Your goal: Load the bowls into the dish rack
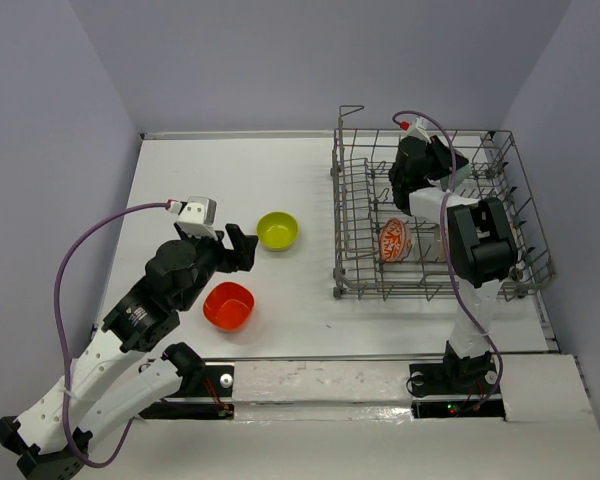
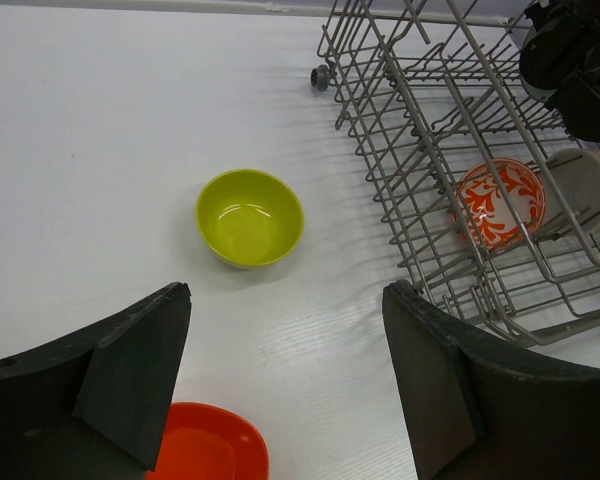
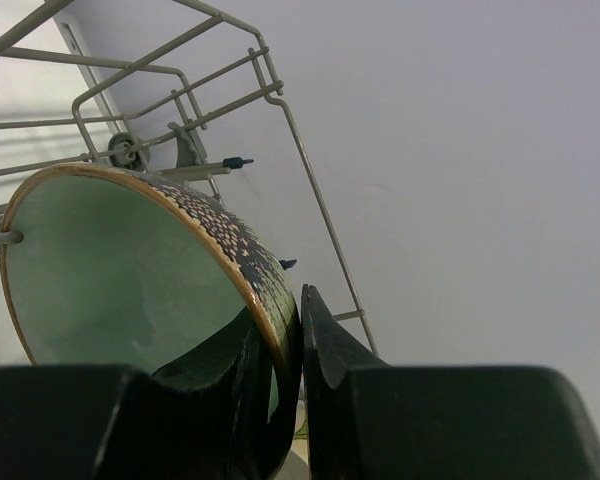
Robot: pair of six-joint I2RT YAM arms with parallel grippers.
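Note:
My right gripper will lower the pale teal bowl (image 3: 120, 270) deeper among the rack's back wires before opening, as only one wire tip reaches inside the bowl's rim.
My right gripper (image 3: 285, 320) is shut on the rim of a pale teal bowl (image 3: 120, 270) with a dark speckled outside, one finger inside and one outside. It holds the bowl within the back part of the grey wire dish rack (image 1: 360, 270). A white bowl with red patterning (image 1: 394, 241) stands on edge among the tines, and a cream bowl (image 2: 590, 190) sits beside it. On the table lie a lime-yellow bowl (image 1: 277, 230) and an orange-red bowl (image 1: 228, 304). My left gripper (image 1: 242, 245) hangs open and empty between them, just short of the lime-yellow bowl (image 2: 250, 217).
The rack's tall wire sides (image 2: 400, 110) and upright tines surround the right arm. Grey walls enclose the white table at the back and both sides. A strip of bare tabletop separates the lime-yellow bowl from the rack's left side.

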